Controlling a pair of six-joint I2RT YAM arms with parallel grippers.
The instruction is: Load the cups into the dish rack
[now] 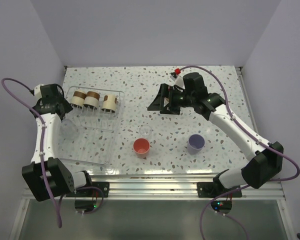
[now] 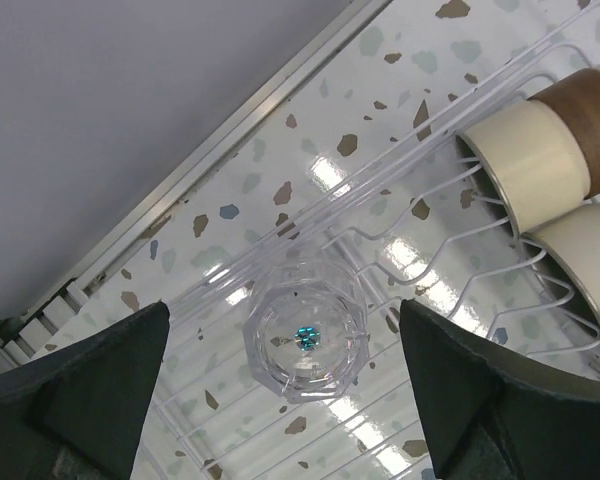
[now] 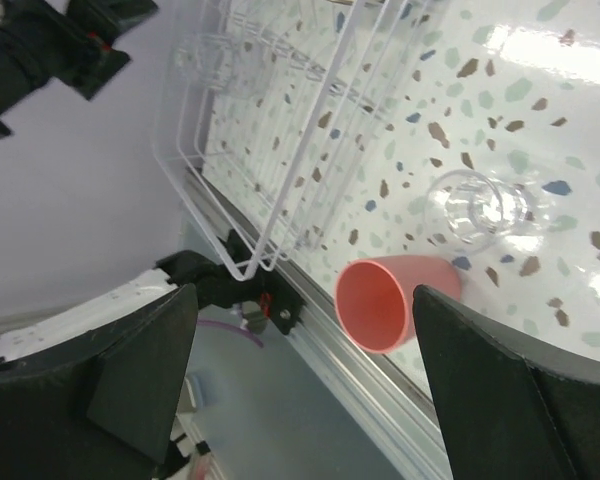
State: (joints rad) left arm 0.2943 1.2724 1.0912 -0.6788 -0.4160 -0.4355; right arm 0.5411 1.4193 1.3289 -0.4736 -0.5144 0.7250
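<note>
The coral-red cup stands below my right gripper and nearer my base, so next I need to lower that gripper back onto the coral-red cup's rim (image 1: pixel 148 144) facing away from the rack (image 1: pixel 88 145).
The dish rack (image 1: pixel 88 145) lies on the left of the table. Three cream cups with brown bands (image 1: pixel 92 99) lie in a row at its far end, and two of them show in the left wrist view (image 2: pixel 525 165). A clear cup (image 2: pixel 305 340) sits on the rack's wires. My left gripper (image 2: pixel 285 390) is open above it, with both fingers well clear of it. On the table stand another clear cup (image 1: pixel 145 131), a coral-red cup (image 1: pixel 141 147) and a lavender cup (image 1: pixel 196 143). My right gripper (image 1: pixel 156 103) hangs open and empty above the table's middle. Its wrist view shows the coral-red cup (image 3: pixel 385 300) and the clear cup (image 3: pixel 477 208).
The table's metal front rail (image 3: pixel 380 390) runs just past the coral-red cup. The left wall (image 2: pixel 110 110) stands close behind the rack's left rim. The left arm (image 3: pixel 40 50) shows above the rack (image 3: pixel 280 130) in the right wrist view.
</note>
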